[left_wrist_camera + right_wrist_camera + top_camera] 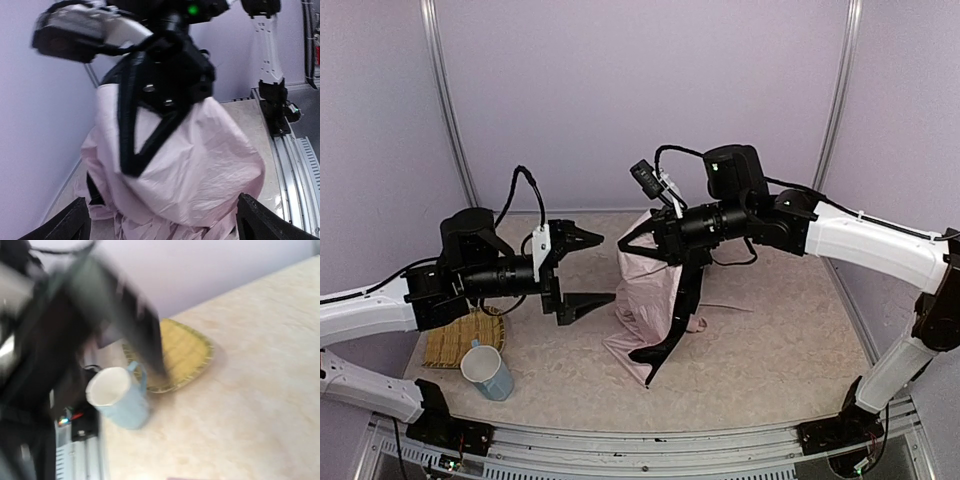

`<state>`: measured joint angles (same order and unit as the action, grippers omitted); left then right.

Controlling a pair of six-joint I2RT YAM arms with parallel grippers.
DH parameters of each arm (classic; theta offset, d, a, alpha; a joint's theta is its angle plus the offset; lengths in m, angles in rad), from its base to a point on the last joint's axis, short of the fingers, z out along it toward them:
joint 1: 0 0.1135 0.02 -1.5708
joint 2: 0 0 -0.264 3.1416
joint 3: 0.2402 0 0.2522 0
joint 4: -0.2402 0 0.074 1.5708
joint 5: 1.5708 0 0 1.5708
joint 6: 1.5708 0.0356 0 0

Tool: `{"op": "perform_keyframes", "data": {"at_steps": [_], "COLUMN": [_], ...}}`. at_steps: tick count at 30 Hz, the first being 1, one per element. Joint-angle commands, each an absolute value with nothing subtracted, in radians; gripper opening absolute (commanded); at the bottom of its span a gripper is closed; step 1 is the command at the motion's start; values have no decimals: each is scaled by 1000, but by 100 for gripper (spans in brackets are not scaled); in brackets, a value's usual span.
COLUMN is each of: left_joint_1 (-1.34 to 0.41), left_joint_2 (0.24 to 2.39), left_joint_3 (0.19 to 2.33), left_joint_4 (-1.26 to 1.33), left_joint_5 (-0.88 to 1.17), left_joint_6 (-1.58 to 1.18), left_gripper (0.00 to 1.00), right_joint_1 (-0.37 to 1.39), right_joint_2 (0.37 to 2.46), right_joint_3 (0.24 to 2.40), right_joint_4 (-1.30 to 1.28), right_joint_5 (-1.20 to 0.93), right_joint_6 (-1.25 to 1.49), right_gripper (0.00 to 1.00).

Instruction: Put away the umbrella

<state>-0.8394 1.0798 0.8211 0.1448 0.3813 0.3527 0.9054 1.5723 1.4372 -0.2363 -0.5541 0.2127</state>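
The umbrella fabric's facing side (632,287) (162,197) hangs to the right of my left gripper in the top view, held up by the right gripper. I should slide my left gripper across onto it next.
The umbrella (640,300) is a heap of pale pink fabric standing mid-table, with a black strip of lining (672,310) running down its near side. My right gripper (625,243) reaches in from the right and is shut on the fabric at the top. In the left wrist view one of its black fingers (131,125) lies across the umbrella (210,165). My left gripper (592,272) is open just left of the umbrella, one jaw above the other, pointing at it without touching. The right wrist view is blurred and shows a dark finger of my left gripper.
A light blue mug (488,372) stands at the front left beside a flat woven basket (455,342). Both appear in the right wrist view, mug (117,395) and basket (182,352). A metal rail (650,445) runs along the near edge. Purple walls close the back and sides.
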Motion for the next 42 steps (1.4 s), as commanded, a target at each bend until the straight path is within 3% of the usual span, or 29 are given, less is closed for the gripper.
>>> {"op": "perform_keyframes", "data": {"at_steps": [1,9,12,15,16,18,20,25,28,36,42], "left_joint_1": [-952,-945,-939,-942,-942,-945,-949,-958,-966,-964,-791], "left_joint_2": [1104,1309,1328,1328,1324,1311,1290,1260,1265,1346,1541], "left_joint_3": [766,835,819,829,830,826,818,786,803,960,1153], "left_joint_4": [311,419,467,454,448,423,384,359,335,341,295], "left_joint_5": [358,198,224,298,319,332,319,296,309,346,360], "left_joint_6": [582,553,525,490,464,419,376,309,290,265,144], "left_gripper": [99,97,89,57,43,19,8,0,0,0,0], "right_joint_1": [917,925,926,921,908,872,802,560,507,538,597], "right_joint_2": [1540,1522,1508,1491,1484,1459,1420,1313,1376,1901,2088], "right_joint_3": [1492,1476,1464,1452,1446,1421,1361,1056,946,1145,1201], "right_joint_4": [-226,-195,-182,-170,-173,-178,-173,106,175,65,90], "right_joint_5": [-651,-723,-745,-736,-720,-647,-564,-588,-562,-671,-822], "right_joint_6": [215,227,225,212,211,220,274,484,520,335,332], "right_gripper": [0,0,0,0,5,32,46,52,49,35,24]}}
